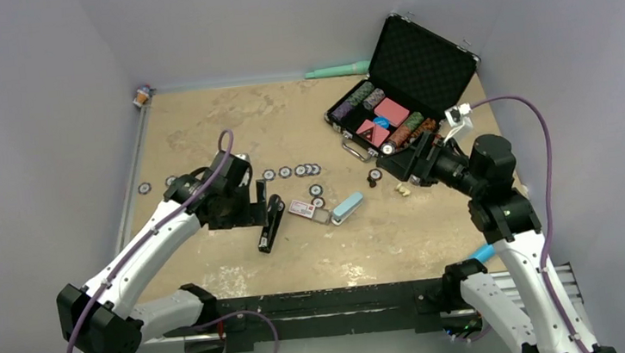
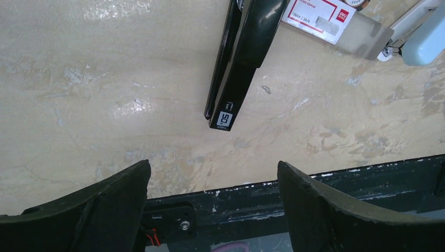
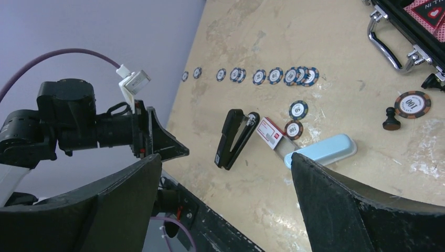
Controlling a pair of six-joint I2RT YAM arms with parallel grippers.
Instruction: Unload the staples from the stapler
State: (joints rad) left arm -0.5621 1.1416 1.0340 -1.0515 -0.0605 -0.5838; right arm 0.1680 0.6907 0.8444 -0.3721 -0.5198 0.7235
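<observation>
I should move my left gripper to the right in the top view and down around the stapler's top arm, since that is below it on that side.
The black stapler lies on the tan table, its top arm slightly parted from the base. It also shows in the left wrist view and the right wrist view. My left gripper is open and empty, just left of the stapler and apart from it; its jaws frame bare table and the near rail. My right gripper is open and empty above the table's right side, far from the stapler. No loose staples are visible.
A red-and-white box of staples and a light-blue stapler lie just right of the black stapler. A row of poker chips and a black pawn lie behind. An open black case of chips stands at the back right.
</observation>
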